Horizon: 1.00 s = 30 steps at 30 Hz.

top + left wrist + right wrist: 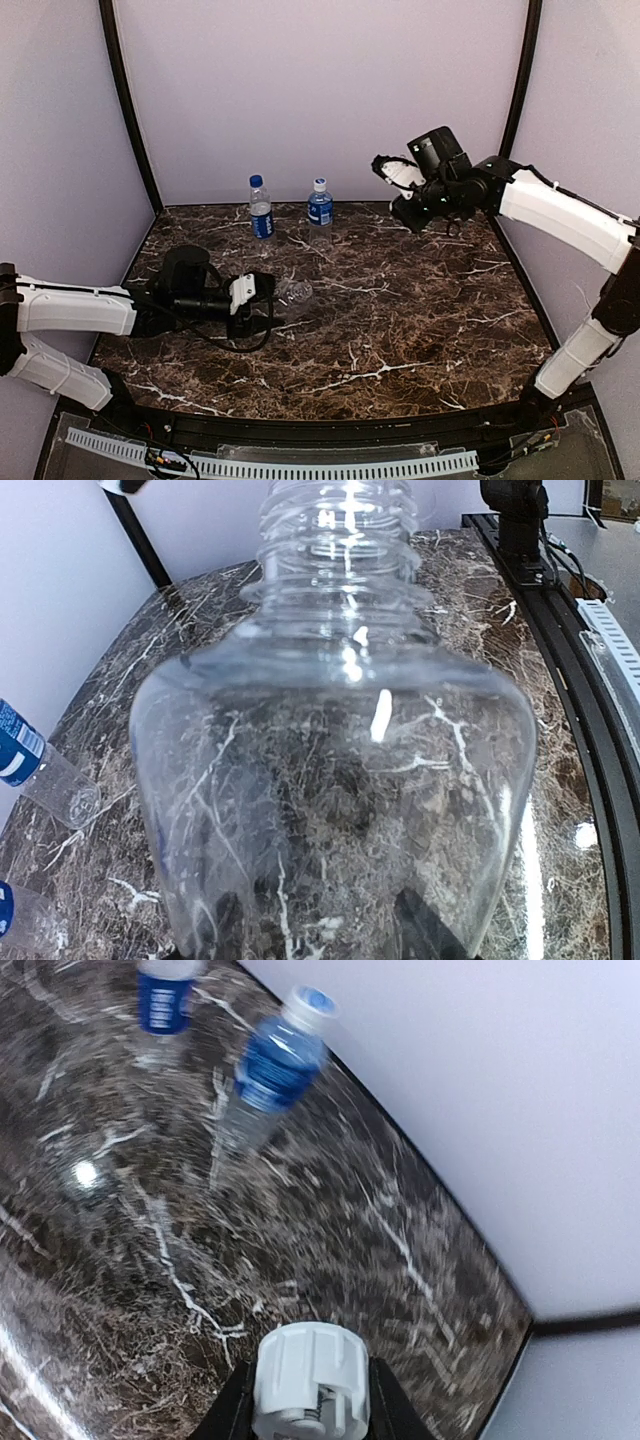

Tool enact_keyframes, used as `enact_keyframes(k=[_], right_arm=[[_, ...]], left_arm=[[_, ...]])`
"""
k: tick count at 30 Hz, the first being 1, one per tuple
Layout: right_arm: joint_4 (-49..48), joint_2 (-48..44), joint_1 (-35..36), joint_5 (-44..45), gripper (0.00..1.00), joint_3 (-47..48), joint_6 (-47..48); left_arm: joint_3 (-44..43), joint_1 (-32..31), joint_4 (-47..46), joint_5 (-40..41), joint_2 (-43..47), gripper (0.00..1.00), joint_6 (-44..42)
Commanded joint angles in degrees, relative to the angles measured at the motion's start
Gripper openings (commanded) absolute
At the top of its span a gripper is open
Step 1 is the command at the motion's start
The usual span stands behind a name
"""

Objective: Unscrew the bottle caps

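My right gripper lowers toward the bare marble below it next and releases the white cap there, since that patch is empty, clear of both standing bottles.
My left gripper is shut on the base of the clear unlabelled bottle and holds it lying sideways low over the table. In the left wrist view the bottle fills the frame, its threaded neck bare, with my dark fingers behind it. My right gripper is raised at the back right, shut on a white cap. Two blue-labelled bottles stand at the back: one with a blue cap, one with a round logo and a whitish cap.
The dark marble table is bounded by pale walls with black posts at the back corners. A black rail runs along the near edge. Both standing bottles also show at the left edge of the left wrist view.
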<state>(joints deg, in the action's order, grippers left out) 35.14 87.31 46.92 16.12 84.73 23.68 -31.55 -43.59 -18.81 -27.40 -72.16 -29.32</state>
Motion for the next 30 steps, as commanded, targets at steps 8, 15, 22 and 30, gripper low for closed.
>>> enact_keyframes(k=[8,15,22,30], right_arm=[[16.68,6.13,-20.07,-10.24,0.00,-17.02,-43.73],[11.77,10.82,-22.08,-12.77,0.00,-24.25,-44.65],[10.55,12.04,-22.13,-12.15,0.31,-25.32,-45.39],[18.39,6.55,-20.14,-10.85,0.84,-14.50,-43.58]], left_arm=[[2.25,0.15,-4.68,2.80,3.20,0.49,3.58],[2.95,0.11,-5.42,2.95,4.16,0.49,3.54],[3.25,0.09,-6.02,3.30,4.87,0.49,4.04],[2.58,0.09,-7.82,2.10,4.76,0.49,5.71]])
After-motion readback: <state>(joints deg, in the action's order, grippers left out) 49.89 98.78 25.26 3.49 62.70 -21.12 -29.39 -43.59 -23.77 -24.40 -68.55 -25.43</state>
